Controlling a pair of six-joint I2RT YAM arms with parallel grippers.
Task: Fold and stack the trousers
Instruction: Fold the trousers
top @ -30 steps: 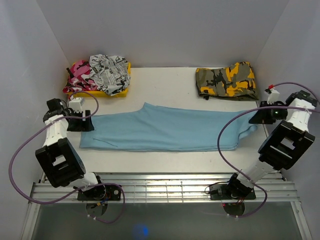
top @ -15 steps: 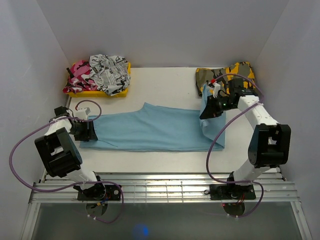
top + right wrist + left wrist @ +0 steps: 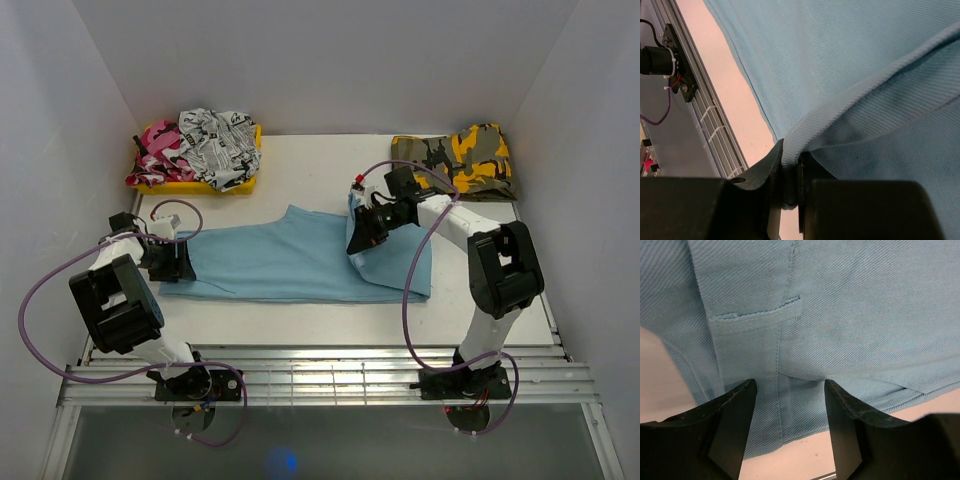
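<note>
I will pull the trousers' hem to the left in the top view with my right gripper next and let go of it over the trousers' flat middle [image 3: 300, 264], which the fold still leaves bare.
The light-blue trousers [image 3: 280, 260] lie across the middle of the table, their right end lifted and folded back to the left. My right gripper [image 3: 362, 232] is shut on the hem of that lifted end [image 3: 805, 135] and holds it above the middle of the trousers. My left gripper [image 3: 178, 262] is open at the trousers' left end, its jaws either side of the waistband edge [image 3: 790, 400], with a belt loop [image 3: 755, 315] just beyond.
A yellow tray [image 3: 215, 185] at the back left holds a pink and a black-and-white garment. A folded camouflage garment [image 3: 455, 160] lies at the back right. A metal grille [image 3: 320, 380] runs along the table's near edge.
My right gripper has carried the trousers' right end further left, from near the camouflage garment to above the middle of the trousers. The left gripper has stayed at the left end.
</note>
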